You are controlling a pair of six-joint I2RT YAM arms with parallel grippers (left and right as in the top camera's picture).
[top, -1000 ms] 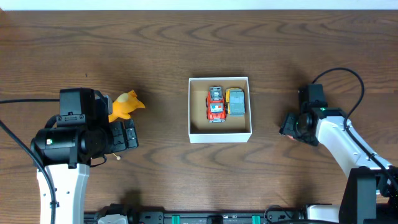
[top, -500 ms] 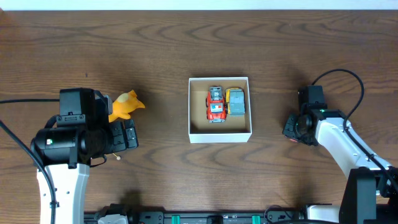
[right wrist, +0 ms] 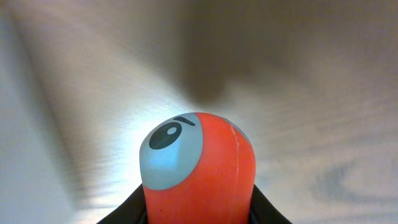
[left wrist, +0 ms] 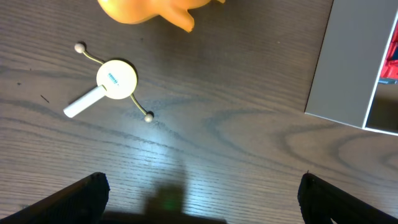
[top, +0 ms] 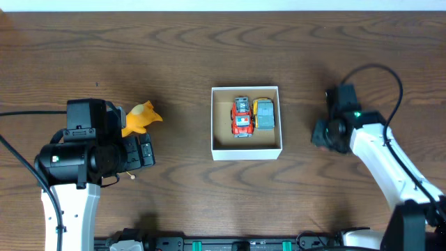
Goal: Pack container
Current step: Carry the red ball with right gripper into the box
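Observation:
The brown inside beside the red car [top: 241,117] is free. The red toy should next go up with my right gripper, over the container [top: 247,150] past both cars, and down there.
The box [top: 247,150], a small square white-walled box with a brown inside, sits mid-table and holds a red toy car [top: 241,117] and a grey-yellow toy car [top: 264,114]. Its wall shows at the right of the left wrist view [left wrist: 345,62]. My right gripper [top: 325,134] is to the right of the box, shut on a red ball with big grey-blue cartoon eyes [right wrist: 198,168]. An orange toy [top: 140,117] lies left of the box, beside my left gripper [top: 136,152], which is open and empty. The orange toy shows at the top of the left wrist view [left wrist: 149,9].
A small white round gadget with a handle and two wire arms [left wrist: 112,82] lies on the wood near the orange toy. The right arm's black cable [top: 380,77] loops above the table at the right.
My right gripper has risen and shifted slightly up and left toward the box, carrying the red ball. The left arm has not moved.

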